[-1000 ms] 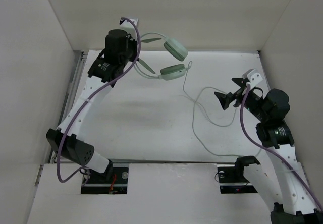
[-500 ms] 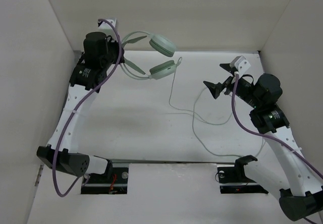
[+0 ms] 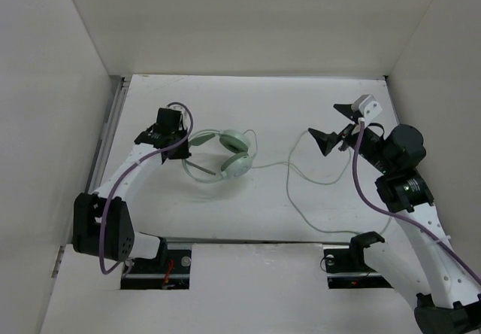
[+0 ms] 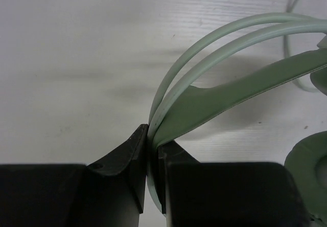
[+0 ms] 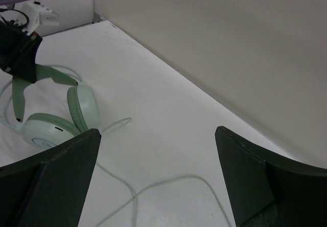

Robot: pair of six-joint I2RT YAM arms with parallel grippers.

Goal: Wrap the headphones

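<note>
I need to bring my left gripper down, shifting right in the top view, and release the headband, as the tabletop inside the headband's curve (image 3: 210, 158) (image 4: 232, 112) lies below it and to that side.
The pale mint-green headphones (image 3: 228, 152) hang just above the white table, left of centre, with both ear cups side by side. My left gripper (image 3: 186, 141) is shut on the headband (image 4: 219, 99) at its left end; the thin band is pinched between the black fingers (image 4: 127, 155). The long thin cable (image 3: 289, 176) trails right from the ear cups, loops under my right gripper and runs toward the near edge. My right gripper (image 3: 326, 122) hovers open above that loop with nothing in it. In the right wrist view the ear cups (image 5: 48, 130) and the cable (image 5: 168, 181) show.
White walls close in the table on the left, back (image 3: 255, 25) and right. Thick purple robot cables (image 3: 135, 176) run along both arms. The arm bases (image 3: 161, 259) sit in slots at the near edge.
My left arm has swung down from high by the back-left corner, lowering the headphones toward the table left of centre. The cable was dragged left. My right gripper shifted only slightly.
</note>
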